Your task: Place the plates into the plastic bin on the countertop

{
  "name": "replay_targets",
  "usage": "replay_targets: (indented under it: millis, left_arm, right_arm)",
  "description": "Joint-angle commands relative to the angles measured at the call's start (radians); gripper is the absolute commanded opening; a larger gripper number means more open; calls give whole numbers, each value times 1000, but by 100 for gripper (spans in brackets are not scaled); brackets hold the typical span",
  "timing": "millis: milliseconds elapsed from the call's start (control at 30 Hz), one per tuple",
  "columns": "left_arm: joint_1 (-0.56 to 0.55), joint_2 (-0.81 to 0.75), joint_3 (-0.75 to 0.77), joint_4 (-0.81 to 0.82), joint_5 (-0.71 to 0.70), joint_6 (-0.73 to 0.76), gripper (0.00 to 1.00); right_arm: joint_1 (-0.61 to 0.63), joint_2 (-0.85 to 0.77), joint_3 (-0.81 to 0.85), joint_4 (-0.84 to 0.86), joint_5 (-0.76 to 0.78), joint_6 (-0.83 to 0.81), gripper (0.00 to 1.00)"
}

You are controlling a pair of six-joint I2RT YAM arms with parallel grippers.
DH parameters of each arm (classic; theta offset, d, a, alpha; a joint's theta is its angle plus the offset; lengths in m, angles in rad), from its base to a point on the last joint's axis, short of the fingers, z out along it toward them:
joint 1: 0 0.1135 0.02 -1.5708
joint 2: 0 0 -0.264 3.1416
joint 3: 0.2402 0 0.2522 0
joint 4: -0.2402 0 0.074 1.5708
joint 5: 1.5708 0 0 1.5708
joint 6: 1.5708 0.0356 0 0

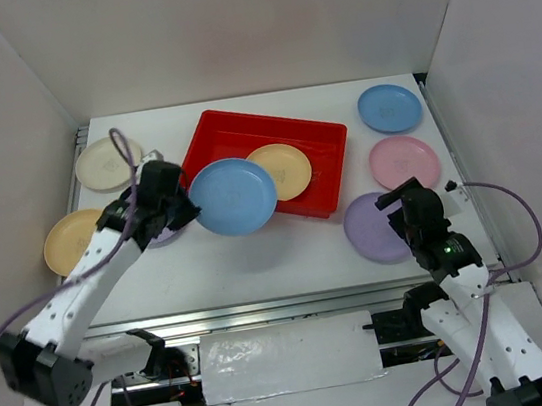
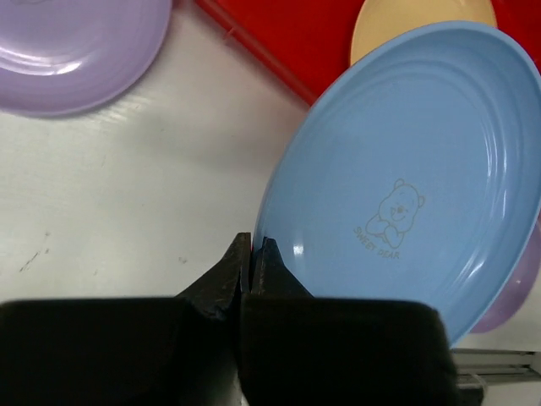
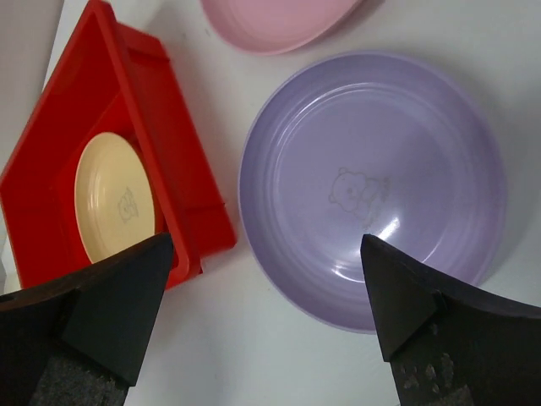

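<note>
The blue plate still overhangs the bin's near edge, so my left gripper moves outward over the bin and down onto the yellow-orange plate next.
My left gripper (image 1: 185, 207) is shut on the rim of a blue plate (image 1: 233, 196) and holds it tilted over the near left corner of the red plastic bin (image 1: 231, 136). In the left wrist view the jaws (image 2: 254, 252) pinch the blue plate's (image 2: 414, 178) edge. One yellow-orange plate (image 1: 283, 169) lies in the bin. My right gripper (image 1: 406, 212) is open and empty above a purple plate (image 1: 374, 231); the right wrist view shows that purple plate (image 3: 372, 186) between the spread fingertips (image 3: 118, 296).
On the white countertop (image 1: 259, 260) lie a cream plate (image 1: 104, 164), a yellow-orange plate (image 1: 72, 241), a second purple plate (image 1: 167, 238) partly under the left arm, a blue plate (image 1: 390, 107) and a pink plate (image 1: 404, 162). White walls enclose the sides.
</note>
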State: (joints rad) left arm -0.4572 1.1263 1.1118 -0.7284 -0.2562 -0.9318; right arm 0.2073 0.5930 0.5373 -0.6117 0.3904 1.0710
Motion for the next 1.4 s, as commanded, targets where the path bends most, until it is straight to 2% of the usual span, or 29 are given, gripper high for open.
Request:
replay_targets:
  millis: [0, 67, 100, 300, 400, 533, 600, 633, 700, 733, 1000, 1133, 1233, 1367]
  left_arm:
    - [8, 142, 133, 131, 44, 65, 0]
    - [26, 295, 209, 139, 75, 80, 0]
    - [29, 394, 292, 139, 87, 88, 0]
    - [9, 741, 615, 87, 118, 168, 0]
    - [-11, 867, 745, 51, 115, 194, 0]
    - [-27, 952, 839, 8, 101, 202, 0]
    - [-29, 946, 821, 4, 80, 188, 13]
    - [-29, 935, 807, 12, 83, 185, 39]
    - [-32, 900, 760, 41, 89, 182, 68]
    - [-37, 886, 746, 49, 90, 183, 99]
    - [-95, 713, 700, -15, 12, 215, 99]
    - [-126, 580, 597, -14, -31, 226, 99]
    - [-127, 437, 466, 7, -23, 231, 99]
    - [-127, 327, 384, -3, -26, 240, 99]
  right_arm:
    - [-52, -39, 30, -75, 39, 14, 100]
    - [-81, -67, 38, -89, 44, -6, 100]
    - [-94, -73, 38, -91, 38, -22, 100]
    - [-175, -91, 50, -120, -22, -95, 100]
    - [-200, -108, 40, -115, -48, -124, 100]
    - [-242, -117, 43, -112, -77, -167, 100]
    - [-250, -119, 47, -117, -88, -175, 100]
    - [-256, -119, 46, -115, -96, -174, 100]
    - [-264, -116, 49, -118, -101, -169, 100]
    - [-267, -116, 47, -120, -101, -169, 100]
    - [-273, 83, 124, -235, -4, -57, 100]
    - [-272, 192, 138, -272, 1, -33, 100]
    - [-266, 188, 93, -234, -24, -10, 100]
    - [-284, 162, 12, -162, -79, 9, 99]
